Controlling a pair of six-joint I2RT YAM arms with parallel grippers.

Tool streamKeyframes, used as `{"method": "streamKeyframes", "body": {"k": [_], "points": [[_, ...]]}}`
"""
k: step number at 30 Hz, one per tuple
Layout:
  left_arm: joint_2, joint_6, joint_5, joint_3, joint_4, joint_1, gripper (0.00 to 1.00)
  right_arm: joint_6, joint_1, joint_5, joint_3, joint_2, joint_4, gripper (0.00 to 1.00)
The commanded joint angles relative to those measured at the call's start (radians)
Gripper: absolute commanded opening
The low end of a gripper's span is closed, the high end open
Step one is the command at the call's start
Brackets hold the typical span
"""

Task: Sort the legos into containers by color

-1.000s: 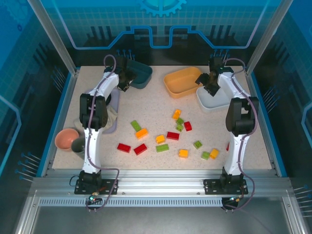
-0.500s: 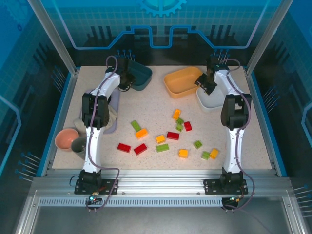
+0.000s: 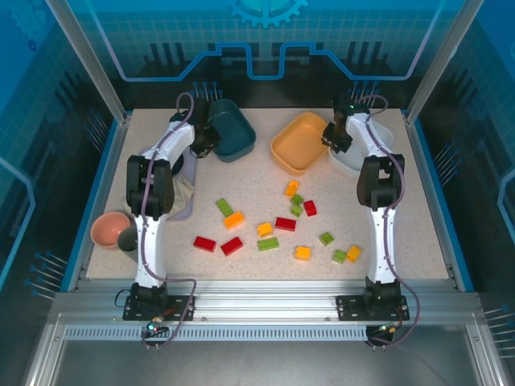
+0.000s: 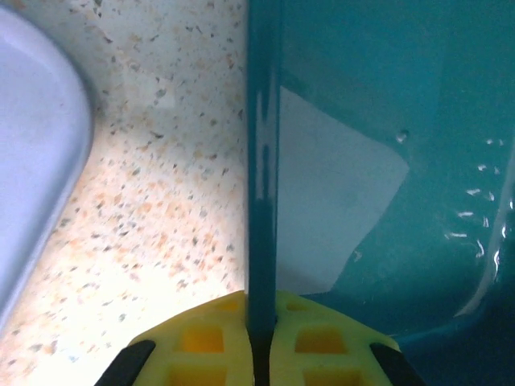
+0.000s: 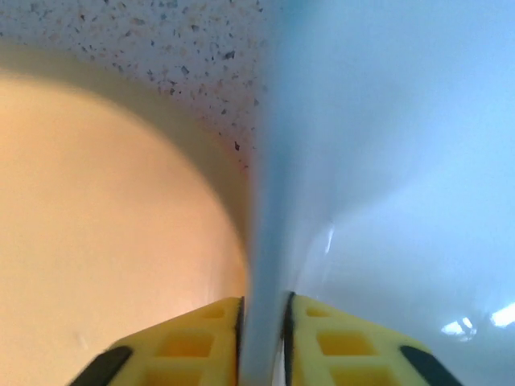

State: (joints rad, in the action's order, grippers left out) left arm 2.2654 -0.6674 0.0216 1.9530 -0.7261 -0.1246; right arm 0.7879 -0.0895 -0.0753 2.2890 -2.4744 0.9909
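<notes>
The left gripper slides back and toward the orange bin point(image 5: 105, 241) next. It sets the teal bin in the open gap and releases its side, because they stand apart.
My left gripper point(image 3: 203, 143) is shut on the side wall of the dark teal bin point(image 3: 235, 130) at the back left. In the left wrist view the teal wall point(image 4: 261, 161) runs straight between the yellow pads of the left gripper point(image 4: 261, 326). My right gripper point(image 3: 334, 138) is shut on the left wall of the white bin point(image 3: 360, 161) at the back right. The right wrist view has that pale wall point(image 5: 267, 233) pinched in the right gripper point(image 5: 264, 322), with the orange bin point(image 5: 105, 241) close beside it. Several red point(image 3: 285, 223), green point(image 3: 224, 207) and orange point(image 3: 234, 219) legos lie scattered mid-table.
The orange bin point(image 3: 299, 143) sits between the other two bins, almost touching the white one. A lavender tray point(image 3: 185, 181) lies by the left arm, its edge point(image 4: 32, 161) near the teal bin. A terracotta-pink bowl point(image 3: 109, 229) stands at the front left.
Both grippers have shut on the bin walls. The teal bin has turned and slid slightly forward. The white bin has shifted toward the orange bin, which has also turned.
</notes>
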Motion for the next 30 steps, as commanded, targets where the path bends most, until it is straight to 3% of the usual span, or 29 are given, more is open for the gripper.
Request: {"method": "streamKeyframes", "body": {"k": [1, 8, 20, 24, 30], "points": [[-0.086, 0.145, -0.003, -0.04, -0.042, -0.025, 0.0, -0.091, -0.019, -0.058, 0.008, 0.009, 0.072, 0.11], [-0.18, 0.323, -0.05, -0.187, -0.073, -0.078, 0.0, -0.245, -0.069, -0.094, -0.087, 0.08, 0.08, 0.0], [-0.415, 0.423, -0.059, -0.529, -0.014, -0.147, 0.0, -0.331, -0.19, -0.08, -0.444, 0.289, -0.067, 0.0], [-0.424, 0.439, -0.05, -0.548, -0.007, -0.145, 0.0, -0.362, -0.192, -0.044, -0.39, 0.246, -0.058, 0.0], [-0.337, 0.428, -0.032, -0.453, -0.022, -0.123, 0.0, -0.397, -0.196, -0.001, -0.164, 0.089, 0.033, 0.0]]}}
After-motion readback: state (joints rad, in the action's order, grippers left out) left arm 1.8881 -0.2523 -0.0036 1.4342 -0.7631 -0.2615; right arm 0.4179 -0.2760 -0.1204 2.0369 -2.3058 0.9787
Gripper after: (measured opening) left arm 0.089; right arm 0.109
